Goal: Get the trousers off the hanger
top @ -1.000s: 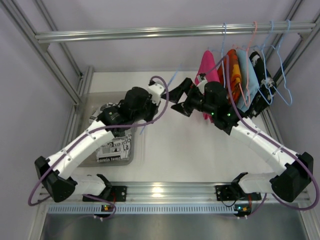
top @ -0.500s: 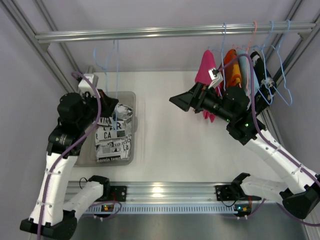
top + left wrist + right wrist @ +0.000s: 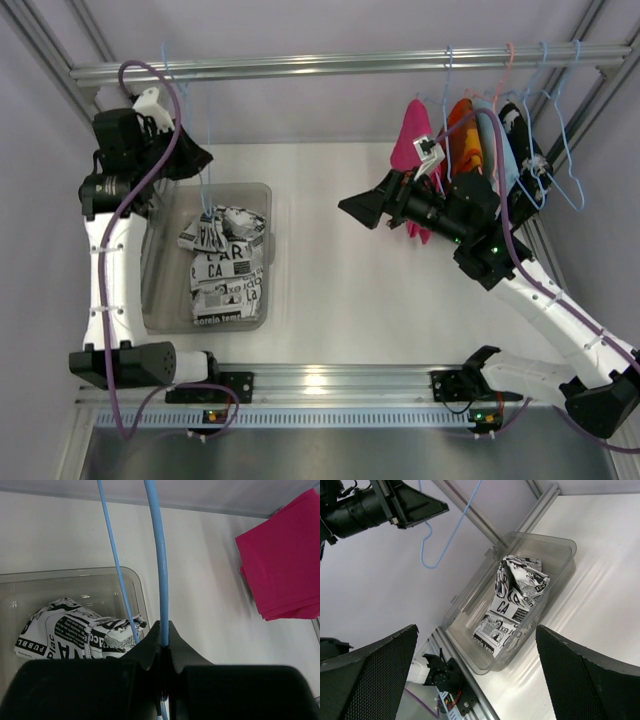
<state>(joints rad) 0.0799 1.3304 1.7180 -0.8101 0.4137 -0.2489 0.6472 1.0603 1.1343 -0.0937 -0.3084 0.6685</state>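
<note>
The hanger is bare, and next I will lower my left gripper, set the hanger's hook on the metal bar (image 3: 172, 71) outward of the gripper and release the hanger's wire.
The trousers (image 3: 225, 262), white with black newspaper print, lie crumpled in a clear plastic bin (image 3: 158, 300) at the left. They also show in the left wrist view (image 3: 75, 635) and the right wrist view (image 3: 517, 600). The light-blue wire hanger (image 3: 208, 170) is bare. My left gripper (image 3: 190, 160) is shut on its wire (image 3: 161, 580), high at the back left near the rail. Its rounded lower corner shows in the right wrist view (image 3: 432, 550). My right gripper (image 3: 360, 207) is open and empty above the table's middle, and faces the bin.
A metal rail (image 3: 330, 65) crosses the back. At its right end hang a pink garment (image 3: 415, 150), an orange patterned one (image 3: 465, 140), a light-blue one and several wire hangers. Frame posts stand at both sides. The pink garment also shows in the left wrist view (image 3: 285, 560).
My left arm has swung from the table's middle to the back left and up, carrying the bare hanger. My right gripper has drawn back to the right. The trousers stayed in the bin.
</note>
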